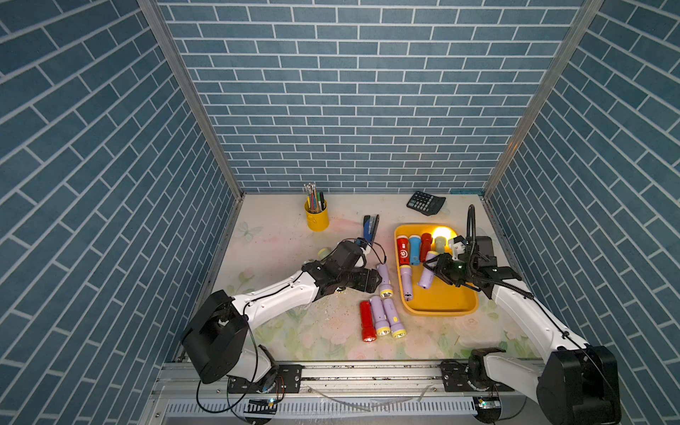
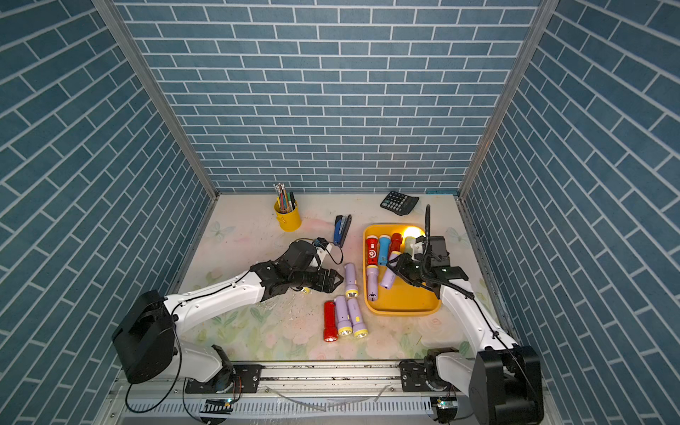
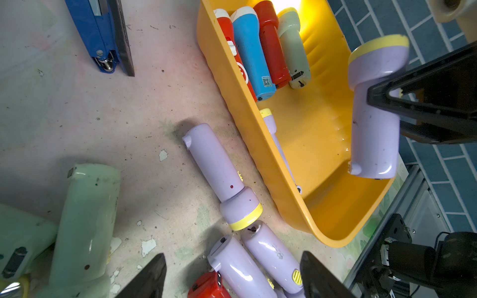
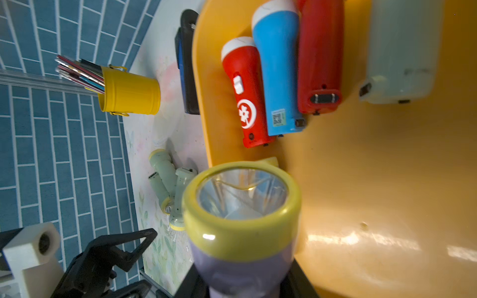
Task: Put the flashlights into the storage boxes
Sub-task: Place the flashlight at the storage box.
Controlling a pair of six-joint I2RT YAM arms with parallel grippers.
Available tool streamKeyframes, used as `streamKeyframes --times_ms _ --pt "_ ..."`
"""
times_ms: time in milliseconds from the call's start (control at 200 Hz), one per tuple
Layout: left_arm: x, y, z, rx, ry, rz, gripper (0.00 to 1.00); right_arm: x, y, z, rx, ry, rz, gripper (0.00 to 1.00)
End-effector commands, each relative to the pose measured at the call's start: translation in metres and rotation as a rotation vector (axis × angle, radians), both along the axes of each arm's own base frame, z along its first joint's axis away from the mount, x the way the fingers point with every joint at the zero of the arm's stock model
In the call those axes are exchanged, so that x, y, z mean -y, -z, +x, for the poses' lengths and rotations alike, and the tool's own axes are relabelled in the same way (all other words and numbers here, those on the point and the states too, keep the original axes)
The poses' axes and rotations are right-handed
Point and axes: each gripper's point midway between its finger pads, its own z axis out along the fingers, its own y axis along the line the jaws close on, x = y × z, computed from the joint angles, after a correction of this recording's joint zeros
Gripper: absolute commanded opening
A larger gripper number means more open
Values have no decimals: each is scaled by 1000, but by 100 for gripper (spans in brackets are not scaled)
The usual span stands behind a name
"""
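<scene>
The orange-yellow box beside the boxed lilac flashlight lies open below my right gripper. My right gripper should lower the held flashlight toward its neighbour and let go of it on the bare bottom of that box.
The orange-yellow storage box (image 1: 438, 312) holds several flashlights: red (image 1: 403, 251), blue (image 1: 415, 250), another red, pale green and lilac (image 1: 406, 281). My right gripper (image 1: 433, 265) is shut on a lilac flashlight (image 3: 374, 139) with a yellow head ring (image 4: 242, 214), tilted above the box's floor (image 4: 361, 180). My left gripper (image 3: 233, 273) is open just left of the box, above the table. A lilac flashlight (image 1: 383, 279) lies by its fingertips. A red one (image 1: 367, 321) and two lilac ones (image 1: 379, 319) lie nearer the front.
Pale green flashlights (image 3: 87, 219) lie on the table, partly under the left arm. A dark blue stapler (image 1: 369, 228), a yellow pen cup (image 1: 317, 217) and a black calculator (image 1: 425, 202) stand at the back. A warm light glows on the box's far wall (image 1: 441, 232).
</scene>
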Motion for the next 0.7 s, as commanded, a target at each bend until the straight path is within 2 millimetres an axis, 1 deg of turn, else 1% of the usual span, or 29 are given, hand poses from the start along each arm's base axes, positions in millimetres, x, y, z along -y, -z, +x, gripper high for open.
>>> streamKeyframes --times_ms 0,135,355,515,695 --pt "2 -2 4 6 6 20 82 4 -11 -3 -4 -73 7 20" --pt "4 -2 6 7 13 31 82 17 0 -3 -60 -67 -5 20" --pt "-3 2 7 5 1 66 83 26 18 -4 -136 -83 -54 20" --pt "-8 2 6 2 -13 78 83 28 33 -5 -177 -90 -74 20" --pt "-8 6 5 -7 -28 57 83 21 40 0 -204 -112 -36 19"
